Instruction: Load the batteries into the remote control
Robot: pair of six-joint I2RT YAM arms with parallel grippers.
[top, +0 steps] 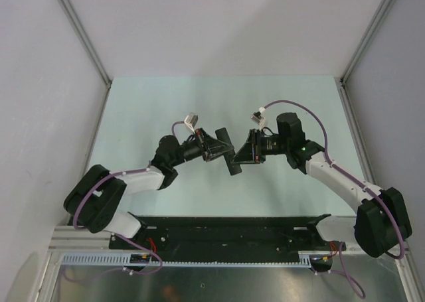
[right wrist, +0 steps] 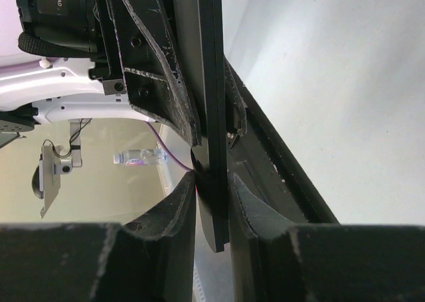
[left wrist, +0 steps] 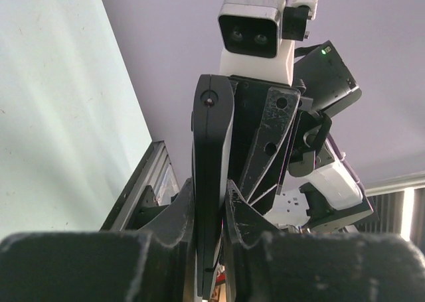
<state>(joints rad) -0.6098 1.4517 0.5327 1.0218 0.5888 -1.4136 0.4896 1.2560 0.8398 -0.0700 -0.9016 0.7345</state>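
I should next swing my left gripper to the left in the top view, tip it down, lower the remote [left wrist: 212,143] and then release it, as bare tabletop is below.
The remote control [top: 233,165], a slim black bar, hangs in the air over the middle of the table, held from both sides. My left gripper [top: 218,148] is shut on it; in the left wrist view the remote [left wrist: 212,143] stands edge-on between the jaws of the left gripper [left wrist: 211,206]. My right gripper [top: 246,152] is also shut on it; in the right wrist view the remote [right wrist: 211,83] runs up between the jaws of the right gripper [right wrist: 212,190]. The two grippers face each other almost tip to tip. No batteries show in any view.
The pale green table [top: 166,109] lies below the arms, with white walls and aluminium frame posts [top: 86,43] around it. A black base rail [top: 226,230] runs along the near edge. A water bottle [right wrist: 139,158] shows far off in the right wrist view.
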